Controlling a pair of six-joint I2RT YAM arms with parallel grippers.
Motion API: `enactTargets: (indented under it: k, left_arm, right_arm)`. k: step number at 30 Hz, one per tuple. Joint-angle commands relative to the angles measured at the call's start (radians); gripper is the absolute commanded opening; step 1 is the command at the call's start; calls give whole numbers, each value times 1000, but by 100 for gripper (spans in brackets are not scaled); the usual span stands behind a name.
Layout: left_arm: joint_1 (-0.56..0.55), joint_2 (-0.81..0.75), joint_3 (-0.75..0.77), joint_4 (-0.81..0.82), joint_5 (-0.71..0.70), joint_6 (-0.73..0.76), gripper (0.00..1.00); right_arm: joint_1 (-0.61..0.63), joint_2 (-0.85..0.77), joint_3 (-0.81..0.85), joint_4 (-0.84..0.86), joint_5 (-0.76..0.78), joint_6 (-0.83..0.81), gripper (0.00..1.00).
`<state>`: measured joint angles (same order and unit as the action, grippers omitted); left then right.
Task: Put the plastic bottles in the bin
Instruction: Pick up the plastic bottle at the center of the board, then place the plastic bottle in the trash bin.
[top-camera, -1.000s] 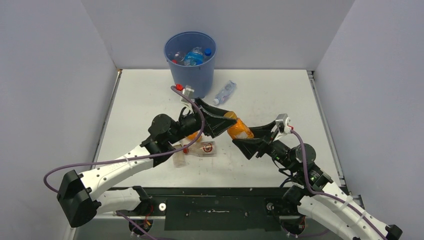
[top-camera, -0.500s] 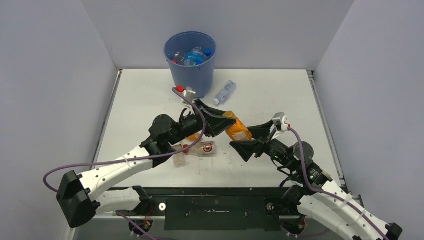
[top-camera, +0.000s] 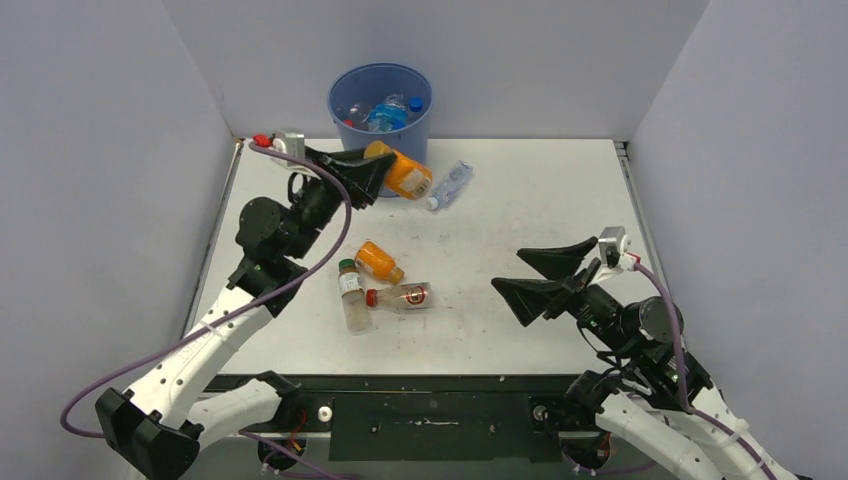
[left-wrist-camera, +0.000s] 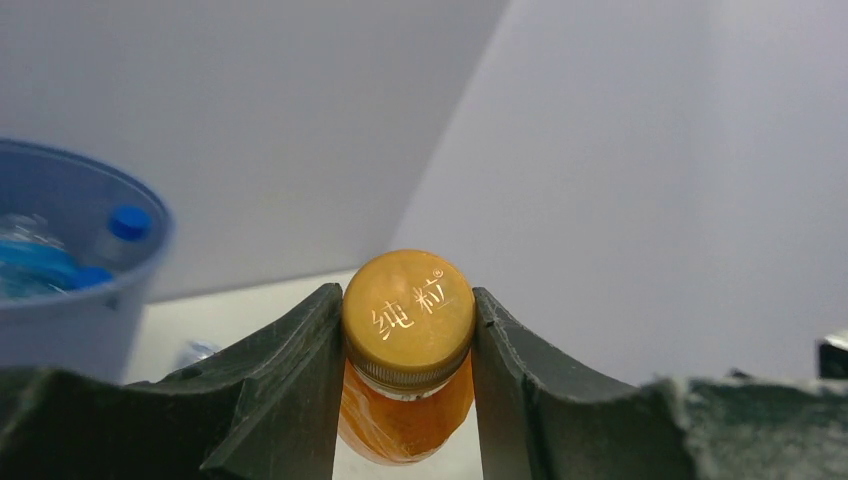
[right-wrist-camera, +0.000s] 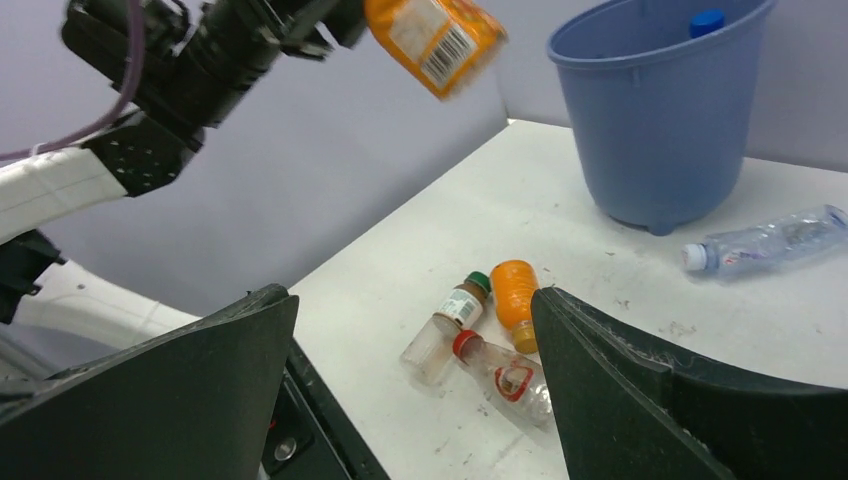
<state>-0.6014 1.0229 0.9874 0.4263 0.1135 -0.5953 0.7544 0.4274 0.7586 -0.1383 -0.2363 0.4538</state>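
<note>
I should carry the orange bottle outward with my left gripper, turning toward the blue bin (top-camera: 380, 120), and release it over the bin's opening, because the bottle hangs outside the bin's rim.
My left gripper (top-camera: 381, 170) is shut on an orange bottle (top-camera: 405, 175) by its gold cap (left-wrist-camera: 408, 308), held in the air just in front of the blue bin (top-camera: 380, 120). Several bottles lie inside the bin. On the table lie a clear white-capped bottle (top-camera: 450, 184), a small orange bottle (top-camera: 378, 262), a green-capped bottle (top-camera: 351, 296) and a red-capped clear bottle (top-camera: 402, 297). My right gripper (top-camera: 508, 270) stands open and empty at the right, pointing toward these bottles (right-wrist-camera: 505, 375). The right wrist view shows the held bottle (right-wrist-camera: 435, 32) high beside the bin (right-wrist-camera: 660, 110).
Grey walls close in the table (top-camera: 520, 210) on three sides. The left arm (top-camera: 265, 235) reaches up along the left side. A black rail (top-camera: 430, 400) runs along the near edge between the arm bases.
The right gripper opened, let go of the orange bottle and drew back to the right. The left gripper closed on it and carried it up and back toward the bin.
</note>
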Motion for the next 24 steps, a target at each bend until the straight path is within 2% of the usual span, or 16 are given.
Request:
enactTargets:
  k: [1, 5, 12, 19, 24]
  left_arm:
    - [66, 41, 160, 6, -190, 244, 0]
    - [106, 179, 256, 126, -345, 484, 0]
    - [221, 490, 458, 251, -357, 575, 0]
    - [281, 785, 720, 159, -355, 521, 0]
    - [287, 958, 926, -15, -363, 513, 0]
  right_arm:
    - [0, -56, -65, -47, 212, 24, 90]
    - [0, -109, -175, -40, 351, 86, 90]
    - [0, -106, -268, -52, 427, 157, 90]
    - [0, -25, -303, -31, 487, 135, 90]
    - [2, 21, -326, 5, 509, 125, 90]
